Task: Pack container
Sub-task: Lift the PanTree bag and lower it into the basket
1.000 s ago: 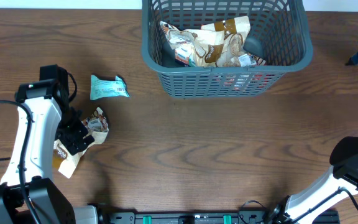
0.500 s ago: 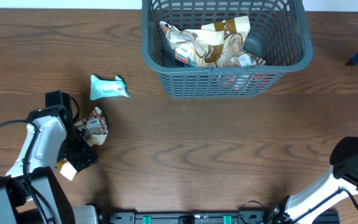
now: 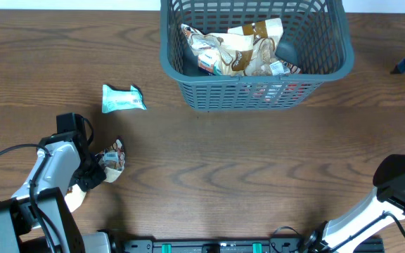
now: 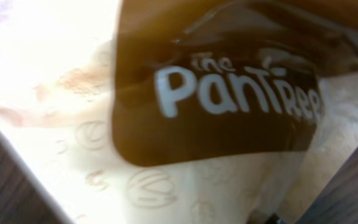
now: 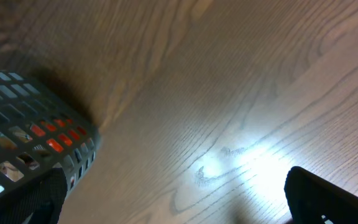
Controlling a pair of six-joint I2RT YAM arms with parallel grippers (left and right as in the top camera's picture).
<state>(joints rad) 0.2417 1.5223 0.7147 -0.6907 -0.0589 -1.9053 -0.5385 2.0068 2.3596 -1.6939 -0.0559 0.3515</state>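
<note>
The container (image 3: 257, 90) stands outward of my left gripper, to its right in the overhead view. I'll next lift across the container's rim and release onto the packets inside.
The container (image 3: 257, 90), a dark grey slotted basket, stands at the back of the table with several snack packets inside; its corner (image 5: 39, 140) also shows in the right wrist view. A cream and brown snack packet (image 3: 111, 157) lies at the front left, with my left gripper (image 3: 92, 173) shut on it. This packet (image 4: 166, 93) fills the left wrist view and hides the fingers. A teal packet (image 3: 123, 98) lies alone further back. My right gripper (image 5: 173, 199) hangs open over bare wood to the right of the container, holding nothing.
The table's front edge runs just below the left arm (image 3: 48, 172). The right arm's base (image 3: 399, 186) stands at the front right corner. Between the two loose packets and the container lies wood tabletop.
The left gripper has moved toward the front edge and shut on the cream and brown packet, which shifted slightly with it. The right arm has not moved.
</note>
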